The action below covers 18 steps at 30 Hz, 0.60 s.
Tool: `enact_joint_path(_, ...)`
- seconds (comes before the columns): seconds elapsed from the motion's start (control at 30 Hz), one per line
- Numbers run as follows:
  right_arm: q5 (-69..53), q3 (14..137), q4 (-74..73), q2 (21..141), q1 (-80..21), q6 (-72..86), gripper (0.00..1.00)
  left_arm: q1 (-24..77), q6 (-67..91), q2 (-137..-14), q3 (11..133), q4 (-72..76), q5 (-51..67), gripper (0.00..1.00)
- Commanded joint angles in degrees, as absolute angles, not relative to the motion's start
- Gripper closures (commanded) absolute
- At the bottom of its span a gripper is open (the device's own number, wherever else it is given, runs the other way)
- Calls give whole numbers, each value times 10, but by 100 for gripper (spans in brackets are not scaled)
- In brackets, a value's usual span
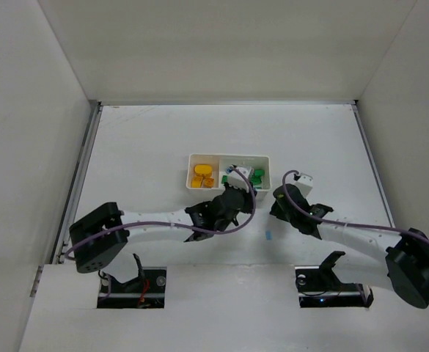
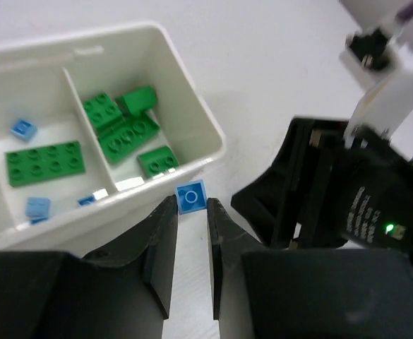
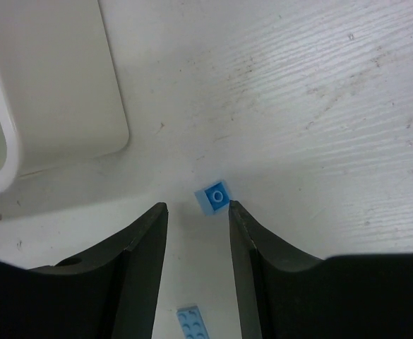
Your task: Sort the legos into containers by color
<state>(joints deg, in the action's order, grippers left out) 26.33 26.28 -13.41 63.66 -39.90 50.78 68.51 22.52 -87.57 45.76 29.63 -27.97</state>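
Note:
The left gripper moves outward and to the left in the top view next, then down into the tray's middle section point(image 1: 231, 169) point(image 2: 49, 178), where blue legos lie.
My left gripper point(image 2: 192, 205) is shut on a tiny blue lego point(image 2: 190, 197), held just outside the near wall of the white container tray point(image 2: 200, 121). In that view the tray's middle compartment holds small blue legos point(image 2: 23, 128) and one green plate point(image 2: 45, 163). Its right compartment holds green legos point(image 2: 125, 128). From above, the left gripper point(image 1: 237, 192) sits at the tray's point(image 1: 229, 155) near edge, and yellow-orange legos point(image 1: 202, 176) fill the left compartment. My right gripper point(image 3: 198, 206) stands open over the table, a small blue lego point(image 3: 214, 198) lying at its right fingertip.
A light blue lego point(image 3: 190, 322) lies on the table under the right gripper; from above the same lego point(image 1: 268, 235) lies between the two arms. The right arm's black wrist point(image 2: 347, 205) is close beside the left gripper. White walls enclose the table.

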Motion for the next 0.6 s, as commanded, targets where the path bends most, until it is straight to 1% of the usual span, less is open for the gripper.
enact_joint_path(0.0, 286, 305, -135, 670, -405, 508, 54, 644, 221, -822, 431, 304, -285, 87)
enact_joint_path(0.13, 301, 324, -155, 707, -406, 509, 54, 584, 223, -796, 421, 289, -257, 87)
enact_joint_path(0.2, 306, 334, -164, 720, -408, 511, 56, 559, 225, -798, 426, 280, -240, 87)
enact_joint_path(0.33, 316, 358, -183, 749, -414, 507, 55, 523, 228, -832, 446, 276, -214, 86)
enact_joint_path(0.57, 318, 403, -223, 797, -423, 488, 55, 508, 225, -911, 495, 277, -200, 86)
